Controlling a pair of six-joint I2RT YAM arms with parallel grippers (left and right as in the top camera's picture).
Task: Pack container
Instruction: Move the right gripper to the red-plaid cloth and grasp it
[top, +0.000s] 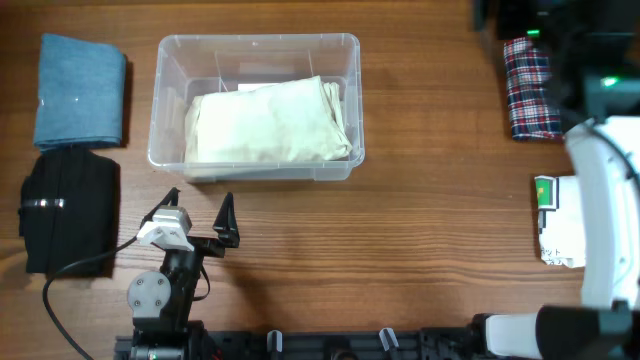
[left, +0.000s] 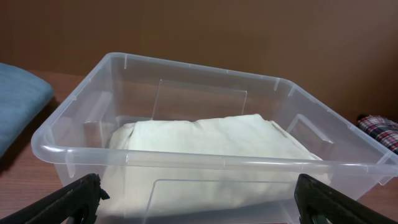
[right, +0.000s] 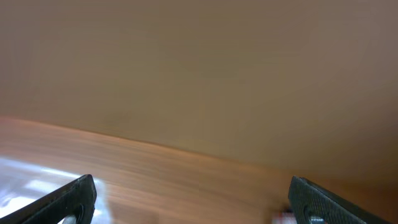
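Note:
The plaid cloth (top: 532, 95) is still outside the container (top: 172, 110), so my open right gripper should next go down and to the right in the overhead view onto it.
The clear plastic container (top: 172, 110) stands at the back left of the table, and a folded cream cloth (top: 268, 125) lies in it. My left gripper (top: 200, 205) is open and empty, just in front of the container's near wall. In the left wrist view the container (left: 205, 163) fills the frame, with the cream cloth (left: 211, 134) inside and my open jaws (left: 199, 199) low in front of it. My right gripper (right: 193, 193) is open and empty over bare wood. In the overhead view it is a dark blur at the top right.
A folded blue cloth (top: 80, 90) and a black folded item (top: 70, 210) lie left of the container. A plaid cloth (top: 530, 88) lies at the back right. A white packet with a green label (top: 555, 225) lies by the right arm.

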